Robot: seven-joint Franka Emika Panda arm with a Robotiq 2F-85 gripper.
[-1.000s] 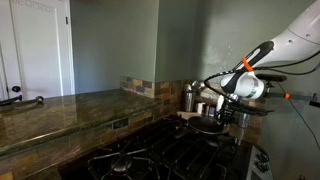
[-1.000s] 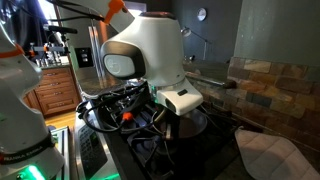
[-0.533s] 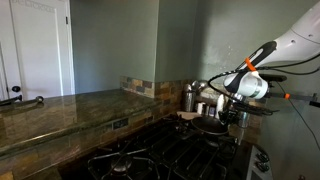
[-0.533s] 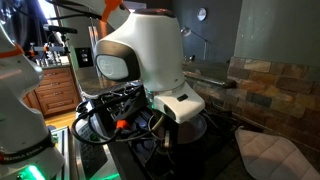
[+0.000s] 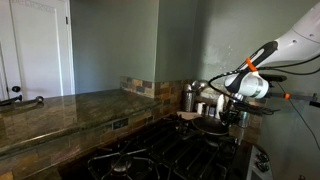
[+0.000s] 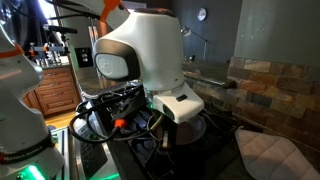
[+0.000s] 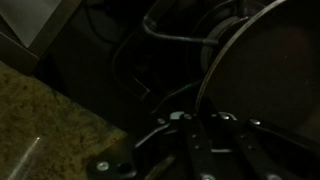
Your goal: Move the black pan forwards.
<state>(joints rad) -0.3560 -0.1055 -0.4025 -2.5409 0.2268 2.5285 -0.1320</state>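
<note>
The pan is near the tiled wall, so my gripper next needs to slide the pan's rim across the grates toward the stove's steel edge (image 7: 42, 28) and let go of it.
The black pan (image 5: 207, 125) sits on the dark stove near the back corner. It also shows in the other exterior view (image 6: 192, 128), mostly hidden by the white wrist. In the wrist view the pan (image 7: 265, 75) is a dark round disc at the right. My gripper (image 5: 226, 117) hangs low at the pan's edge; its fingers are barely visible under the wrist in an exterior view (image 6: 168, 133). In the wrist view the gripper (image 7: 212, 128) has its fingers close together at the pan's rim and appears shut on it. The picture is very dark.
Shiny steel pots and canisters (image 5: 192, 96) stand behind the pan at the tiled wall. Black stove grates (image 5: 150, 155) cover the cooktop. A granite counter (image 5: 60, 110) runs alongside. A cloth (image 6: 268, 152) lies near the stove, and cables (image 6: 110, 110) hang under the wrist.
Between one second and half a second ago the wrist shifted a little sideways at the pan. Since then nothing has visibly moved.
</note>
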